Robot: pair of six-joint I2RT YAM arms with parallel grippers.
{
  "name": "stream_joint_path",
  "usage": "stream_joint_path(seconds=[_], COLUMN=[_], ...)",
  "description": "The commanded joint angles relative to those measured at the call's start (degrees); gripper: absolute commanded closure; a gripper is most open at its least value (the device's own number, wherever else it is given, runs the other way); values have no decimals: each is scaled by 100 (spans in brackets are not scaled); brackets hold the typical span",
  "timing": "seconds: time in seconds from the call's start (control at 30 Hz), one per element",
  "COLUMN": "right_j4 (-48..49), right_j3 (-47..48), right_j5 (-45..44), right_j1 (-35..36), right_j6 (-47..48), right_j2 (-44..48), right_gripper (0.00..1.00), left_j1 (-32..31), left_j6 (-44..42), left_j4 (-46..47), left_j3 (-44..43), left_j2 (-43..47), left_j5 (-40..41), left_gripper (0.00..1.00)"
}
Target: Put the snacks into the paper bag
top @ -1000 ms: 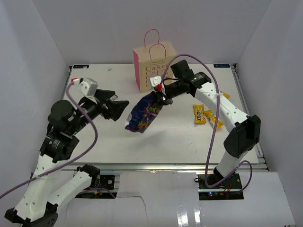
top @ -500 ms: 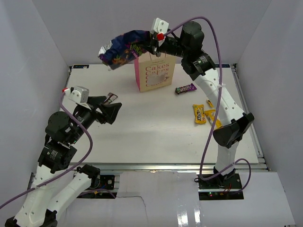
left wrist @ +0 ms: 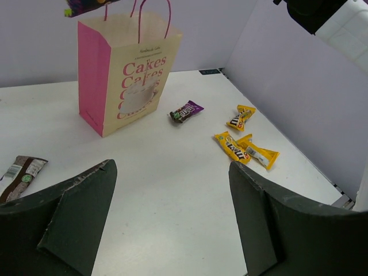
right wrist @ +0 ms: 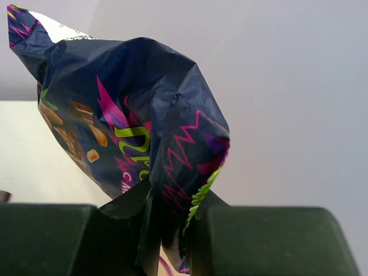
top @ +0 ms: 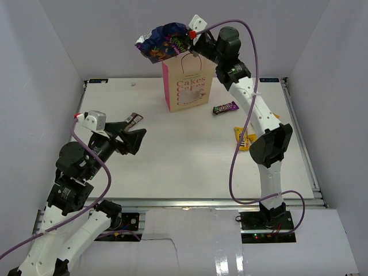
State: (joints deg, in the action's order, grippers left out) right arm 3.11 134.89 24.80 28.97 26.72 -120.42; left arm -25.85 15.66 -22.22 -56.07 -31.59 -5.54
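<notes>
The chip bag hangs short of the paper bag's opening (top: 187, 58), so the robot's right gripper needs to carry it toward the right in the top view and down into the opening.
My right gripper (top: 187, 41) is shut on one end of the blue-purple chip bag (top: 163, 41) and holds it high, just above and left of the mouth of the paper bag (top: 187, 86). The right wrist view shows the chip bag (right wrist: 126, 115) pinched between the fingers (right wrist: 103, 230). The paper bag (left wrist: 129, 75) stands upright at the back. The dark candy bar (top: 225, 108) lies to its right on the table. Three yellow packets (left wrist: 233, 146) lie further right, partly hidden by my right arm in the top view. My left gripper (top: 135, 135) is open and empty above the table's left.
A brown-and-white wrapped bar (left wrist: 20, 172) lies on the table by my left gripper's left finger, and also shows in the top view (top: 135, 119). White walls enclose the table on three sides.
My right gripper has carried the chip bag higher and toward the paper bag's mouth. My left gripper has drawn back slightly.
</notes>
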Motion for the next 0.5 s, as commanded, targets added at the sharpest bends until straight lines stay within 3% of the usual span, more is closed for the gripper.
stream_joint_path(seconds=[0.0,0.47], right_j4=[1473,1113], right_j3=[468,-147], right_j5=[-327,245], right_j1=[-435,-1157], right_j6=[27,-229], right_j2=[379,792], right_gripper=[92,92], left_j1=[9,9], left_j6=[86,192], left_j4=[-19,148], left_j3=[132,413], left_j2=[4,-75], left_j5=[71,-184], left_gripper=[11,11])
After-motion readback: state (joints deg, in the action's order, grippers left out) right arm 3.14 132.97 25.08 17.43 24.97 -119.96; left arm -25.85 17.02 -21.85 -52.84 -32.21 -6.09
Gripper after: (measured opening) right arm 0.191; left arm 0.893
